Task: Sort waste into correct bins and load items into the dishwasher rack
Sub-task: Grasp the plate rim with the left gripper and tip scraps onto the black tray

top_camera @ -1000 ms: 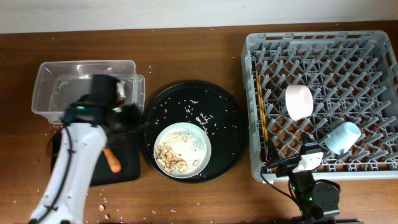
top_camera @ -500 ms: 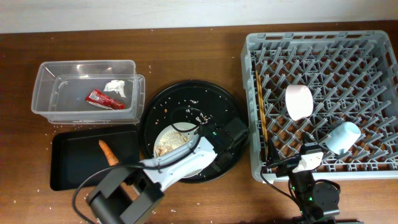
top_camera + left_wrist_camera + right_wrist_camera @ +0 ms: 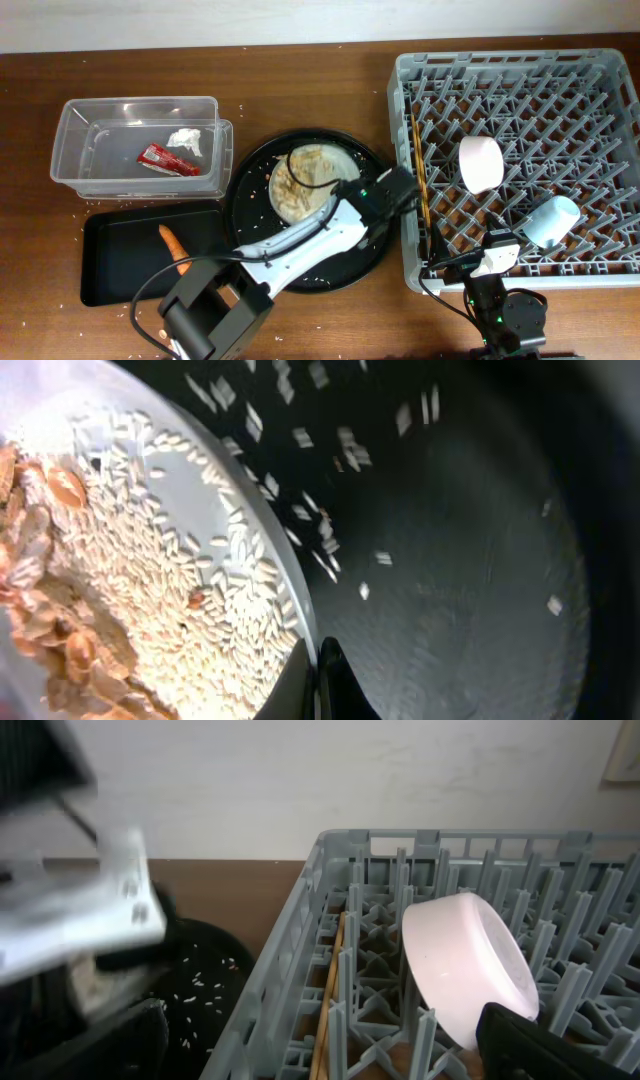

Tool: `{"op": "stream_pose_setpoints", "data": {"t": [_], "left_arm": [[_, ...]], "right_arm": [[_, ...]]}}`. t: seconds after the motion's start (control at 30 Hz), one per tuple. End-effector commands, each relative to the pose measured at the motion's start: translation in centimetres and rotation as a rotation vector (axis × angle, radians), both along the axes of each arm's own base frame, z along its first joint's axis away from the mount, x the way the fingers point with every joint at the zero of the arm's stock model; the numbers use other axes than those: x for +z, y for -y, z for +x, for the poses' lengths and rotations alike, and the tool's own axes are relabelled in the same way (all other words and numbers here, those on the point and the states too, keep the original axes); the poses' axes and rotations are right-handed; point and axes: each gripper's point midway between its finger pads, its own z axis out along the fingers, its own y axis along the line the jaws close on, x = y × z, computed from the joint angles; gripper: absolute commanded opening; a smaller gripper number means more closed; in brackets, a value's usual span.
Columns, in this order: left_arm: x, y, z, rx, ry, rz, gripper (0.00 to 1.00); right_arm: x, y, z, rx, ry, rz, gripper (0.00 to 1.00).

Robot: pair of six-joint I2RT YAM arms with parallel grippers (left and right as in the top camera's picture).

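Observation:
I will lift and empty the plate [image 3: 310, 180] by the carrot, then swing my left gripper over the chopsticks and release, since they're to its right in the overhead view.
The pale round plate [image 3: 310, 180] [image 3: 230, 510], loaded with beige food scraps [image 3: 50, 630] and rice grains [image 3: 170, 570], sits over the far part of the round black tray [image 3: 350, 265]. My left gripper [image 3: 348, 196] [image 3: 318, 660] is shut on the plate's right rim. The dishwasher rack [image 3: 600, 70] [image 3: 290, 920] holds the white bowl [image 3: 481, 163] [image 3: 465, 975], the light-blue cup [image 3: 552, 220] and the chopsticks [image 3: 419, 175] [image 3: 330, 1010]. My right gripper [image 3: 497, 262] [image 3: 325, 1050] stands open at the rack's front edge, holding nothing.
The clear tub [image 3: 75, 130] at the far left holds a red wrapper [image 3: 160, 159] and a white tissue [image 3: 186, 141]. In front of it, the shallow black tray [image 3: 120, 260] holds the carrot [image 3: 174, 247]. Rice grains are scattered over the round tray [image 3: 470, 560].
My left arm swung from the clear tub to the round tray and shut on the plate's rim. The plate has shifted from the tray's front to its far side. Right arm unmoved.

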Motion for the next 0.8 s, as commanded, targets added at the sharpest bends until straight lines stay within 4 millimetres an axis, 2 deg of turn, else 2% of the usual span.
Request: {"op": "stream_pose_setpoints", "data": {"t": [0.0,0.07,0.13,0.17,0.2,0.27,0.33,0.37,0.4,0.43,0.47,0.6,0.63,0.7,0.77], "left_arm": [[4.5,-0.7,2.0,0.094,0.114,0.03,0.01],[6.9,-1.8,1.6,0.186,0.116,0.042,0.01],[8.7,-5.3,0.3,0.397,0.094,0.064,0.0],[9.4,-8.0,-0.7,0.522,0.056,0.073,0.01],[9.6,-9.2,-1.5,0.57,-0.036,0.04,0.0],[10.8,-11.9,-1.8,0.661,-0.114,-0.012,0.01],[11.7,-14.1,-1.8,0.741,-0.109,-0.028,0.0],[12.3,-16.0,-1.8,0.794,-0.113,-0.046,0.01],[12.5,-17.6,-2.2,0.847,-0.131,-0.077,0.01],[11.7,-21.1,-3.3,0.966,-0.163,-0.155,0.0],[10.5,-22.8,-3.8,1.014,-0.181,-0.213,0.0],[5.3,-24.9,-3.9,1.004,-0.318,-0.427,0.01],[4.7,-25.2,-3.9,0.997,-0.339,-0.461,0.0],[4.3,-25.1,-3.8,0.944,-0.39,-0.567,0.0],[6.2,-23.8,-3.0,0.808,-0.401,-0.749,0.01]], "right_arm": [[-0.2,0.1,0.0,-0.001,-0.003,0.005,0.98],[-0.2,0.1,0.0,-0.002,-0.003,0.005,0.98],[-0.2,0.1,0.0,-0.002,-0.003,0.005,0.98],[-0.2,0.1,0.0,-0.001,-0.003,0.005,0.98],[-0.2,0.1,0.0,-0.002,-0.003,0.005,0.98],[-0.2,0.1,0.0,-0.001,-0.003,0.005,0.98],[-0.2,0.1,0.0,-0.002,-0.003,0.005,0.98],[-0.2,0.1,0.0,-0.002,-0.003,0.005,0.98],[-0.2,0.1,0.0,-0.002,-0.003,0.005,0.98],[-0.2,0.1,0.0,-0.001,-0.003,0.005,0.98],[-0.2,0.1,0.0,-0.001,-0.003,0.005,0.98],[-0.2,0.1,0.0,-0.002,-0.003,0.005,0.98],[-0.2,0.1,0.0,-0.002,-0.003,0.005,0.98],[-0.2,0.1,0.0,-0.002,-0.003,0.005,0.98],[-0.2,0.1,0.0,-0.002,-0.003,0.005,0.98]]}}
